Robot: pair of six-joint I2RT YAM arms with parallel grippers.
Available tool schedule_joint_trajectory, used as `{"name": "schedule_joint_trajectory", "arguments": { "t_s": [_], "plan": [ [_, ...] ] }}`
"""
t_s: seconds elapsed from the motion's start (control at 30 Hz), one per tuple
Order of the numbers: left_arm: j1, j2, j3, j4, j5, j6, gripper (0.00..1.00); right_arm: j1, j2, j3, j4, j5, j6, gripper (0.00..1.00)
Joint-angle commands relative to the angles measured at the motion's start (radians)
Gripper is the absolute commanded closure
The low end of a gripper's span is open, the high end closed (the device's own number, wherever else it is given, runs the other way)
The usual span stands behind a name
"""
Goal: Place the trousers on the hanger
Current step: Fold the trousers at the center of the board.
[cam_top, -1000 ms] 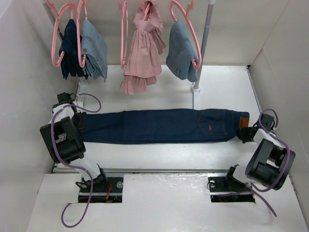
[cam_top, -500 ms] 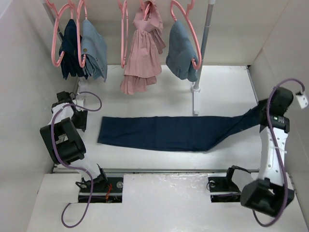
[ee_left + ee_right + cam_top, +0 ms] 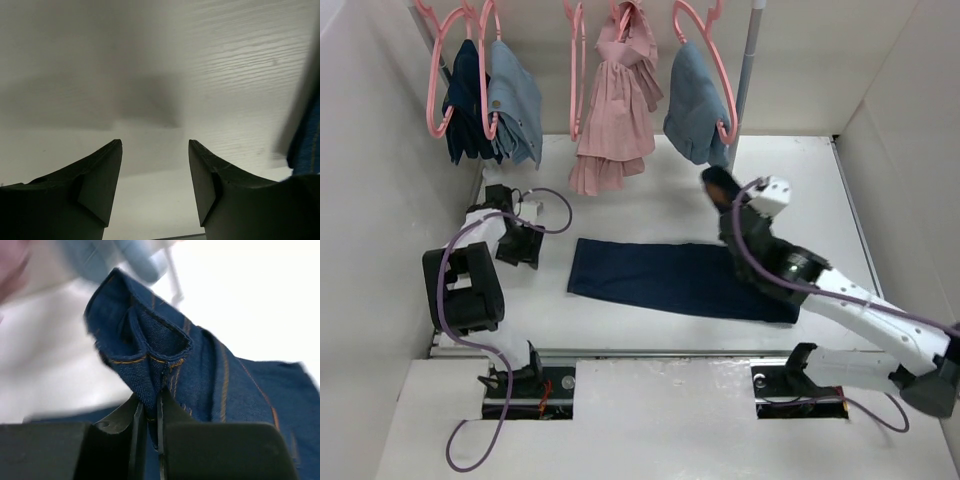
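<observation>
My right gripper is going to carry the trousers' waist fold to the left in the top view, back and down onto their uncovered leg end next.
The dark navy trousers lie on the white table, doubled over on themselves. My right gripper is shut on their waist end and holds it up above the cloth's right half, near the pole's foot. In the right wrist view the jaws pinch a fold of the waistband with orange stitching. My left gripper is open and empty, just left of the trousers' leg end; its view shows bare table between the fingers and blue cloth at the right edge. A bare pink hanger hangs on the rail.
The rail at the back holds more pink hangers with a dark garment, light denim pieces and a pink dress. A white pole stands right of them. Side walls close in the table.
My right arm has swung from the far right to the middle, carrying the waist end left over the legs. The trousers have folded and slid right. My left gripper has shifted right.
</observation>
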State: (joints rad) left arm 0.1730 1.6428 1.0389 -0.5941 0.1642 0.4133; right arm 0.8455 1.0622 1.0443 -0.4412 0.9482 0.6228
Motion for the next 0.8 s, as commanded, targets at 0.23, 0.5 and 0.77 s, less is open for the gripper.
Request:
{"name": "schedule_joint_trajectory", "arguments": {
  "t_s": [0.23,0.5,0.77],
  "plan": [
    [-0.139,0.040,-0.010,-0.007,0.120,-0.028,0.47,0.204,0.367,0.174,-0.152,0.060,0.494,1.00],
    [-0.167,0.095,0.030,-0.018,0.231,-0.028,0.47,0.259,0.481,0.344,-0.235,0.125,0.528,1.00],
    [-0.196,0.117,0.003,-0.009,0.247,0.015,0.63,0.398,0.676,0.502,-0.286,0.230,0.528,1.00]
  ]
}}
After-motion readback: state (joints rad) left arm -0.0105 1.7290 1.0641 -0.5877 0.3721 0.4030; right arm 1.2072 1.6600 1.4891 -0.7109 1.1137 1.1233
